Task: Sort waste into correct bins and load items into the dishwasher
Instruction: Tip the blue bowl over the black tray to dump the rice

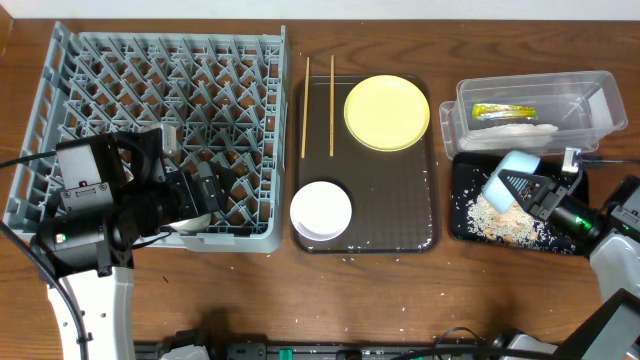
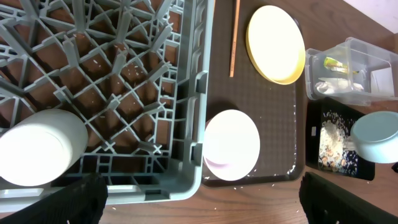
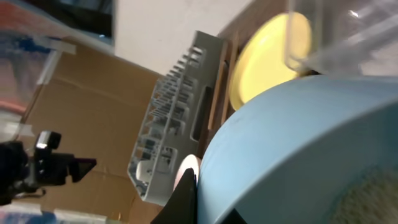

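Note:
The brown tray's bare near part lies left of my right gripper in the overhead view, so it should next swing across and down to release the bowl.
The grey dish rack (image 1: 150, 120) holds a small white cup (image 2: 40, 146) in its front row. My left gripper (image 2: 202, 205) is open and empty above the rack's front edge; it also shows in the overhead view (image 1: 205, 192). My right gripper (image 1: 538, 192) is shut on the light blue bowl (image 1: 512, 176), tilted over the black tray (image 1: 470, 225), where rice crumbs (image 1: 500, 222) lie. The bowl fills the lower right part of the right wrist view (image 3: 298, 137). The clear tub (image 1: 600, 100) holds the wrapper (image 1: 508, 111) and the napkin (image 1: 518, 130). The yellow plate (image 1: 387, 112), white bowl (image 1: 321, 210) and two chopsticks (image 1: 306, 105) lie on the brown tray.
The dark brown serving tray (image 1: 390, 200) sits between the rack and the bins. Loose crumbs lie on it and on the wooden table near its front edge. Cardboard boxes show beyond the table in the right wrist view.

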